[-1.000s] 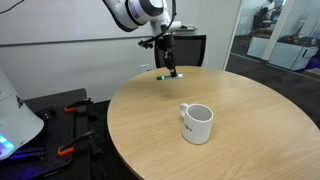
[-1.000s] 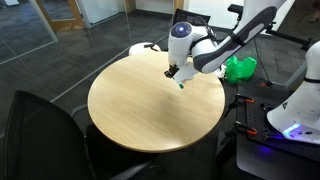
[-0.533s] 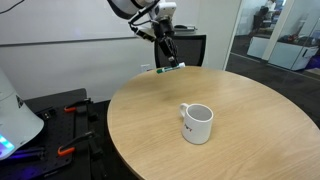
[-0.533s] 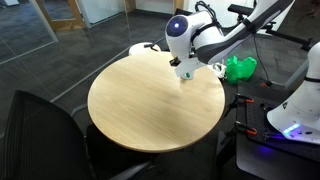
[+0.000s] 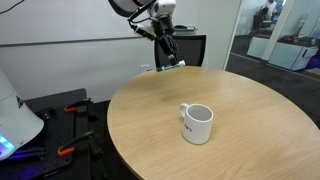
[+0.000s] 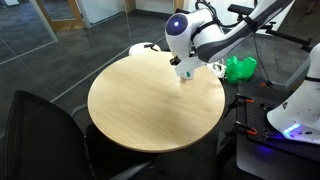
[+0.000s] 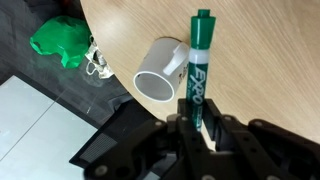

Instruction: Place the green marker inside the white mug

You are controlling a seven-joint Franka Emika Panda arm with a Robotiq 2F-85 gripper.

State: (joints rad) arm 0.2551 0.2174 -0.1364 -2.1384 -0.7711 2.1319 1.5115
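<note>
I need to tilt my gripper next and move it toward the white mug, because the tip of the marker points past the mug's rim. Then I will lower the marker into the mug's opening (image 5: 198,113) and let go of it.
My gripper (image 7: 197,124) is shut on the green marker (image 7: 197,68), a dark green pen with white lettering, held lengthwise out from the jaws. In an exterior view the gripper (image 5: 168,58) holds the marker (image 5: 173,68) in the air above the far edge of the round table. The white mug (image 5: 196,123) stands upright on the table nearer the camera, with a small red mark on its side. In the wrist view the mug (image 7: 160,70) lies just left of the marker. In an exterior view the gripper (image 6: 184,70) shows but the mug is hidden.
The round wooden table (image 5: 220,100) fills the middle. A black chair (image 6: 45,130) stands at its near side. A green object (image 6: 238,68) and a white machine base (image 6: 298,110) sit beside the table. Glass walls stand behind.
My gripper has lifted the green marker off the table at the far edge and raised it. Over the last half second it has barely moved.
</note>
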